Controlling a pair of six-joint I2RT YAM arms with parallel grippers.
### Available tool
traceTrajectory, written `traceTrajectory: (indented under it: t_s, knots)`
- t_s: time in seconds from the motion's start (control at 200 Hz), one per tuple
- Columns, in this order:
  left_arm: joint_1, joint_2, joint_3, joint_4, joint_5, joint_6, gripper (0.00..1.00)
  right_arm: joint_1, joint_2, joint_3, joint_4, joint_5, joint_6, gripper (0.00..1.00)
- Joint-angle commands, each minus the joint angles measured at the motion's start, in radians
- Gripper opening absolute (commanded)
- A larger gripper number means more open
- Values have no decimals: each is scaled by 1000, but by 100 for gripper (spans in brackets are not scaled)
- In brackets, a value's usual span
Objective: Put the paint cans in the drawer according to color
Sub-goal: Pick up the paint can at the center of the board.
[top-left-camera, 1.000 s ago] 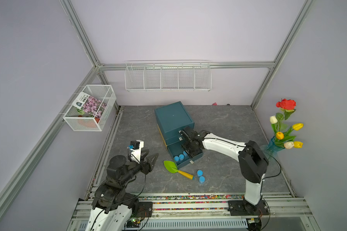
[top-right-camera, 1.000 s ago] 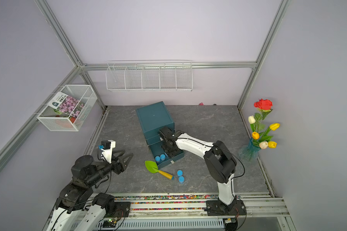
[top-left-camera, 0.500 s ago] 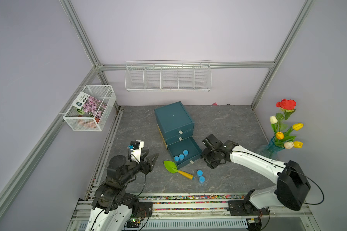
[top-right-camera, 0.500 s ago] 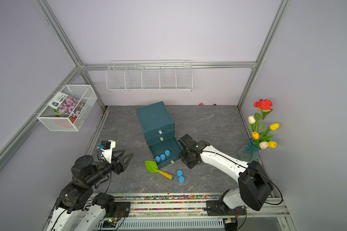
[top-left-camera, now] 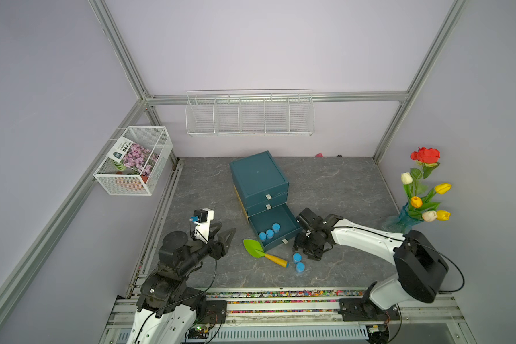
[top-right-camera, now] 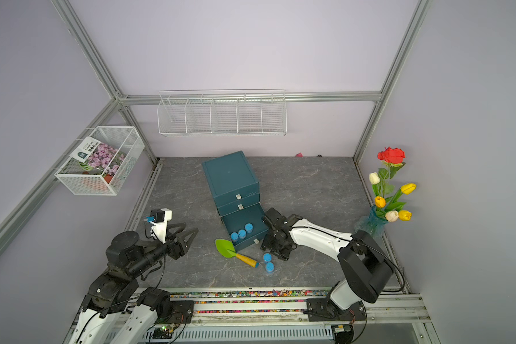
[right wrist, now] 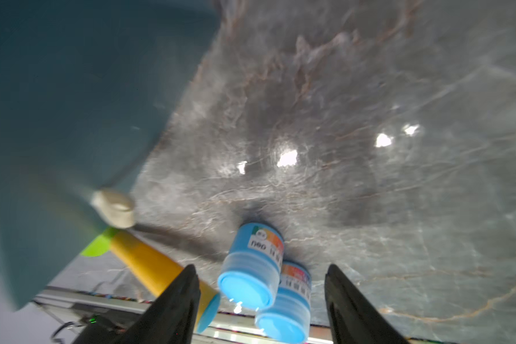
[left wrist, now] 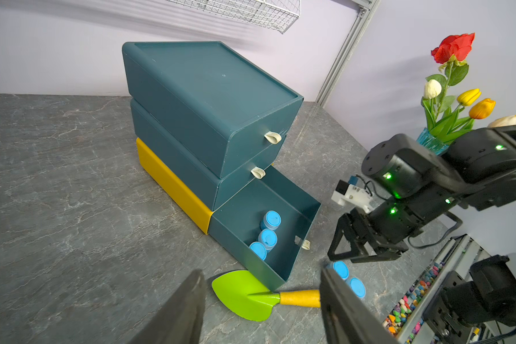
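My right gripper is above the floor can nearer the drawer (top-left-camera: 297, 257) (right wrist: 250, 266), blue like the drawer's cans, and will next go down toward the trowel and close on that can.
A teal drawer unit (top-left-camera: 258, 175) stands mid-floor, its bottom drawer (top-left-camera: 282, 216) pulled out. Three light blue paint cans (top-left-camera: 269, 233) (left wrist: 268, 236) stand inside it. Two more light blue cans (top-left-camera: 297, 257) (top-right-camera: 267, 257) stand on the floor just in front of the drawer; in the right wrist view they (right wrist: 252, 268) sit close below and between the fingers. My right gripper (top-left-camera: 307, 253) (right wrist: 261, 266) hovers open over these two and holds nothing. My left gripper (top-left-camera: 227, 227) (left wrist: 261, 271) is open and empty, left of the drawer, pointing at it.
A green trowel (top-left-camera: 253, 247) with a yellow handle (right wrist: 149, 265) lies against the drawer's front corner, beside the floor cans. A flower vase (top-left-camera: 405, 220) stands at the right wall. A wire basket (top-left-camera: 134, 160) and wire shelf (top-left-camera: 249, 113) hang on the walls. Coloured pebbles (top-left-camera: 280, 293) line the front edge.
My right arm has pulled back from over the open drawer and swung down to the two cans on the floor, its jaws spreading wider. The left arm has not moved.
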Motion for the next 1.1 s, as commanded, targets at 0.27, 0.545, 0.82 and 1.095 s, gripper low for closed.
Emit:
traceTrajectory:
  t_s: [0.27,0.545,0.82,1.095]
  knots:
    - [-2,1,-2,-2,-4,1,64,30,67,27,-28,17,-64,61]
    - [-1,3,-2,-1,-4,0,64,33,50,10,-50,53,-33,53]
    - [-2,3,-2,-1,-4,1,64,28,13,-13,-79,87,1,26]
    - [-1,2,-2,-2,-3,0,64,-33,-133,130,-201,173,32,14]
